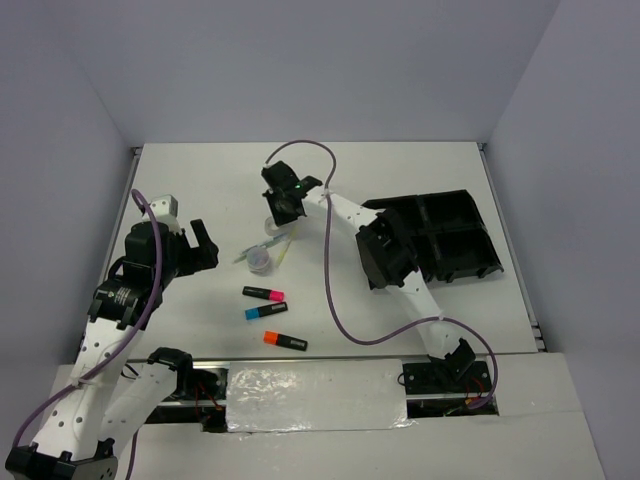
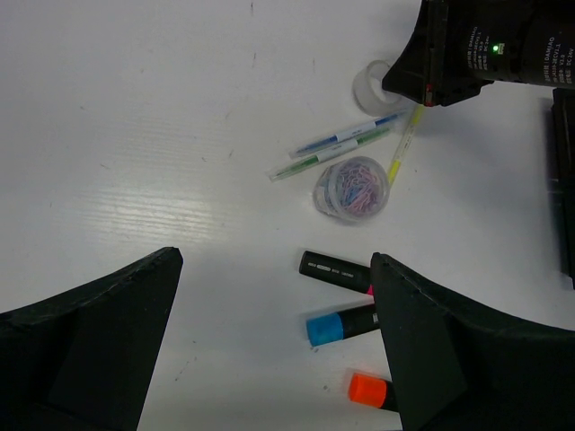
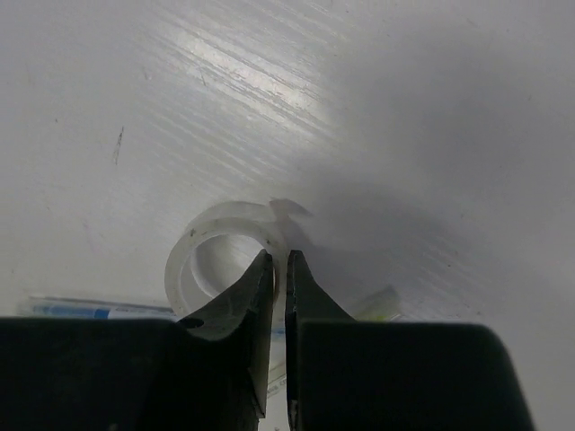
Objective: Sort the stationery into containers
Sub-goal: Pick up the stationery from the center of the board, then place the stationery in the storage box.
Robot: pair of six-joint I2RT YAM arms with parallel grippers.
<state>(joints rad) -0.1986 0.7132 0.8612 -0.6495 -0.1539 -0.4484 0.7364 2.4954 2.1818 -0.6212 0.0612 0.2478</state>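
Observation:
The tape roll goes up and over the tray's far, pen-side section [image 1: 405, 212] next for my right gripper to release, since that lies to its right in the top view.
My right gripper [image 3: 280, 262] is shut on the wall of a translucent tape roll [image 3: 205, 256] with a loose tab, one finger inside the ring and one outside, at the table's far middle [image 1: 283, 212]. Thin pens [image 2: 346, 144], one yellow-green [image 2: 404, 148], lie just beside it. A round clear pot [image 2: 352, 187] of paper clips stands near them. Pink [image 1: 263, 293], blue [image 1: 264, 312] and orange [image 1: 285, 341] highlighters lie in a row nearer me. My left gripper [image 1: 205, 245] is open and empty, hovering left of them. The black organiser tray [image 1: 450, 240] sits at the right. No second ring shows.
The right arm's links stretch across the table between the tray and the pens. White walls enclose the table on three sides. A purple cable loops over the table's middle [image 1: 335, 300].

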